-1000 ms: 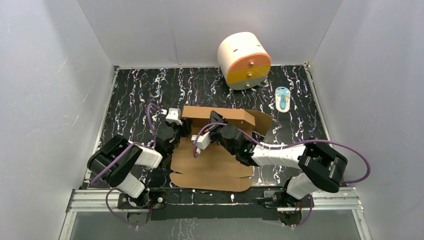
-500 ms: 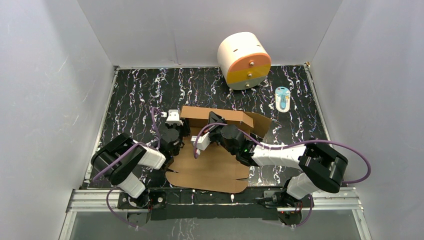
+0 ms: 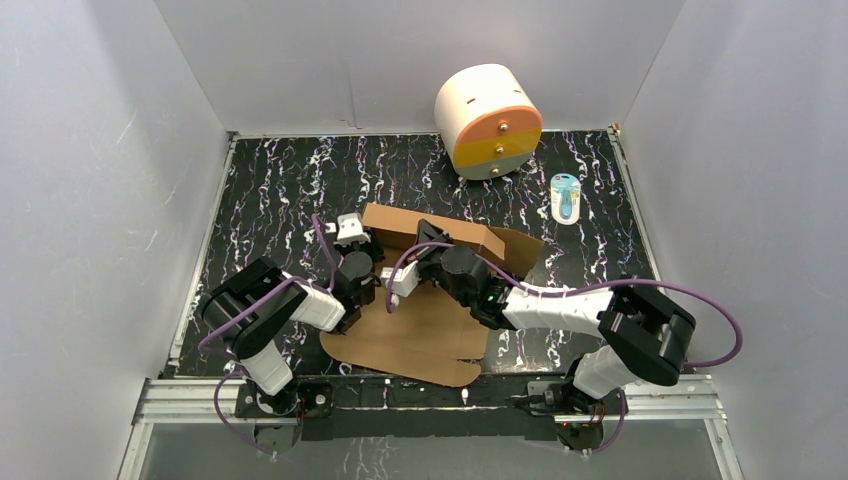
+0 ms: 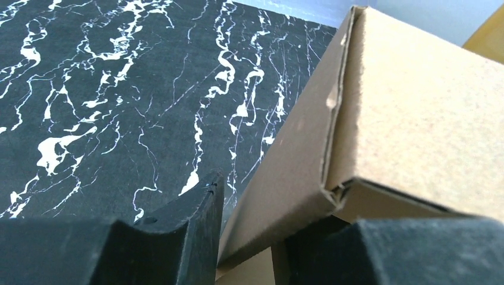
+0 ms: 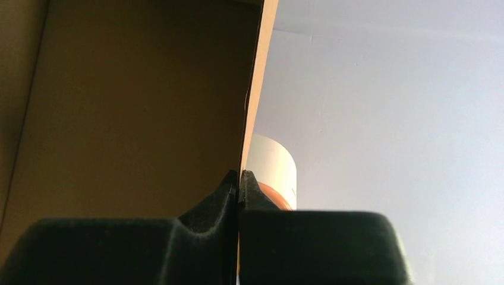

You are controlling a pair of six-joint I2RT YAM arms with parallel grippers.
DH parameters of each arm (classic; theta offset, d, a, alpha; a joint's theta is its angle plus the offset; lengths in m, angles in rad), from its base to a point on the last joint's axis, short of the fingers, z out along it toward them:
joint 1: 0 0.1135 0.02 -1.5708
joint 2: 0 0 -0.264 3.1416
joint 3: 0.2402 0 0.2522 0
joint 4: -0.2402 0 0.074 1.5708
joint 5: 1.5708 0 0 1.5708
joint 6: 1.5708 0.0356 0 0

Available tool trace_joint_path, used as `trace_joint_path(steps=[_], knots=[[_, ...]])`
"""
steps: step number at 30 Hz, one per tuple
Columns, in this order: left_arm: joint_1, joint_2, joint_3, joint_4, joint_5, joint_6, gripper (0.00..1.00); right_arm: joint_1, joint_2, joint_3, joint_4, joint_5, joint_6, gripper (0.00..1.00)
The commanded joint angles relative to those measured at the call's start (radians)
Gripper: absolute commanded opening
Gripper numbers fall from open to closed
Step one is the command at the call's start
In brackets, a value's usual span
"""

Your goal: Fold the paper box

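Observation:
My right gripper eases outward and left in the top view next, then opens, releasing the flap's thin edge [image 3: 409, 231] [image 5: 254, 107], as the box's flap already stands up.
The paper box [image 3: 415, 335] is brown cardboard in the middle of the table, its front sheet flat and its back wall [image 3: 440, 228] folded up. My left gripper [image 3: 358, 262] is at the wall's left corner. In the left wrist view the folded corner [image 4: 333, 148] is between the fingers [image 4: 184, 231], and the gripper [image 4: 255, 228] is open around it. My right gripper [image 3: 420, 258] reaches in from the right over the sheet. In the right wrist view the gripper [image 5: 239, 178] is shut on the thin edge of an upright flap [image 5: 136, 107].
A white cylinder with an orange-yellow face [image 3: 487, 120] stands at the back right and shows behind the flap in the right wrist view [image 5: 274, 166]. A small pale-blue item [image 3: 566, 197] lies at the right. White walls close in the black marbled table [image 3: 270, 190].
The box has turned, and its flat front sheet has swung to the left. My left arm has turned its gripper at the box's corner. My right gripper keeps its hold.

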Motion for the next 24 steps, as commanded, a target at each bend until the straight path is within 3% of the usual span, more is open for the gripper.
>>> trace_joint_path(steps=[1,6,11,16,24], knots=[[0.036,0.027,0.052,-0.069,-0.267,-0.023,0.28,0.017,-0.001,0.024,-0.044,-0.041,0.007,0.0],[0.036,0.031,0.103,-0.23,-0.321,-0.125,0.28,0.017,0.008,0.028,-0.043,-0.042,0.005,0.0],[0.036,0.047,0.12,-0.278,-0.303,-0.168,0.29,0.017,0.02,0.04,-0.042,-0.044,0.002,0.0],[0.036,0.011,0.085,-0.283,-0.215,-0.186,0.38,0.017,0.035,0.044,-0.023,-0.041,0.0,0.0],[0.036,-0.191,-0.024,-0.321,-0.11,-0.2,0.53,0.014,0.074,0.065,0.016,-0.04,-0.017,0.0]])
